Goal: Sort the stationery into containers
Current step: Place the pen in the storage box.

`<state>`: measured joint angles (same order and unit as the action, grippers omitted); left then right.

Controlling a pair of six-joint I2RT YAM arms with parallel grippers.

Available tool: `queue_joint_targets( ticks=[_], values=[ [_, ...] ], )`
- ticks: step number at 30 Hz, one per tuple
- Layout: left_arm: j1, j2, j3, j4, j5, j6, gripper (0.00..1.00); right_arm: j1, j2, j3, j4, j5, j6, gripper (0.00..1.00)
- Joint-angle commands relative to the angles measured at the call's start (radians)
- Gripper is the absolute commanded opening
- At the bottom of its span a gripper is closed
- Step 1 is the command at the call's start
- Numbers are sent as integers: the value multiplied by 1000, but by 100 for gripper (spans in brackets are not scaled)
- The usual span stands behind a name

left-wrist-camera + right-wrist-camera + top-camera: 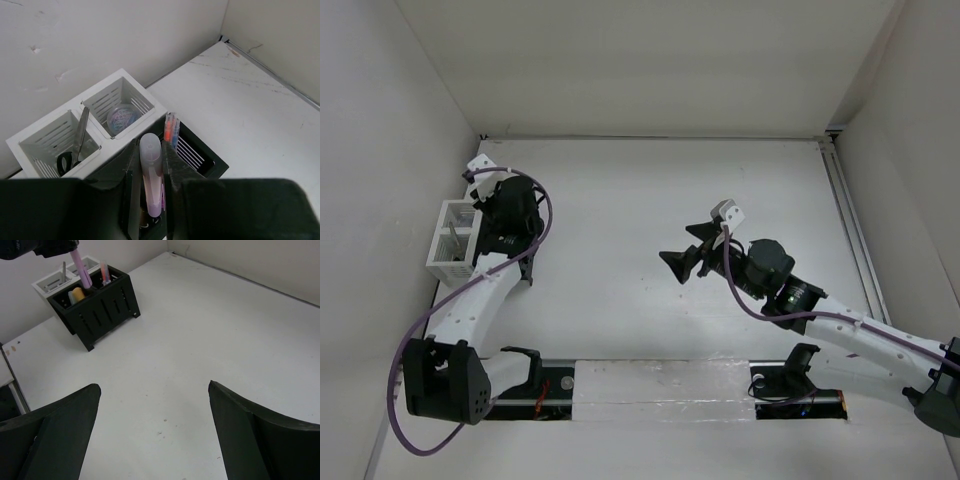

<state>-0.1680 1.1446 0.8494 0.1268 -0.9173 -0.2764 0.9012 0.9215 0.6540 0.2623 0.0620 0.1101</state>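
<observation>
The yellow highlighter stands in the black organiser's near section (148,218), apart from the pens, so I need to move my left gripper slightly back over there next and then open it.
My left gripper (150,160) is shut on a purple highlighter (151,172) and holds it upright over the black organiser (200,155), its lower end inside the box. Orange and blue pens (171,129) stand in that box. The white two-compartment organiser (100,107) next to it holds black-handled scissors (75,145) and a round greyish-purple piece (122,117). In the right wrist view the black organiser (100,302) shows far left with the purple highlighter (80,267) and a yellow one (77,294) in it. My right gripper (155,395) is open and empty over bare table.
The white organiser (450,240) stands against the left wall in the top view, with my left arm (505,215) over the black box. My right gripper (685,262) hovers mid-table. White walls enclose the table on three sides.
</observation>
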Motion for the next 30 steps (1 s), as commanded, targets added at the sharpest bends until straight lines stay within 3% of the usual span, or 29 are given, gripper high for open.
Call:
queue_joint_targets(
  ticks=[1,19,25,30],
  values=[
    [1,-9,-7,50,-31,20,0,-7,-18,-1,63,-25,8,95],
    [1,20,-38,-18,-58,-27,3,-7,-36,-10,63,-25,8,95],
    [1,1,-29,-55,-69,-47,0,-7,-36,-10,63,-25,8,95],
    [-39,-19,-38,-67,-164,-38,0,-7,-36,-19,63,-25,8,95]
  ],
)
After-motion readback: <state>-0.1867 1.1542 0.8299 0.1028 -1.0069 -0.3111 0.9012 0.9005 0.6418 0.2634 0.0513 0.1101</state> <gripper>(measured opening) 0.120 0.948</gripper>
